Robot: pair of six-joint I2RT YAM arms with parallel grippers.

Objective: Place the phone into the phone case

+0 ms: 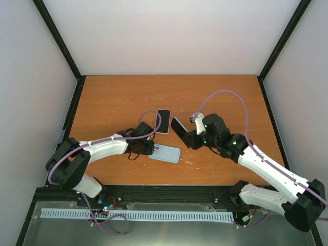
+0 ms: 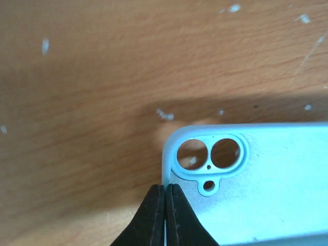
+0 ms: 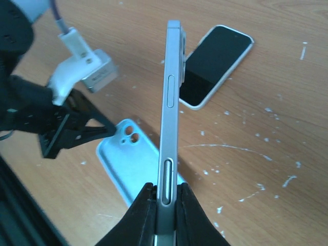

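The phone in my right gripper goes back and down over the case's open inside next and is released there, since the phone case lies open side up.
A light blue phone case lies open side up on the wooden table, its camera cutouts towards my left gripper. My left gripper is shut on the case's rim beside the cutouts; the left wrist view shows the fingers pinched together on the edge of the case. My right gripper is shut on a silver-edged phone and holds it tilted above the table, right of the case. In the right wrist view this phone stands edge-on between the fingers, over the case.
A second phone with a dark screen lies flat on the table just behind the case; it also shows in the right wrist view. Black frame posts and white walls enclose the table. Purple cables loop off both arms.
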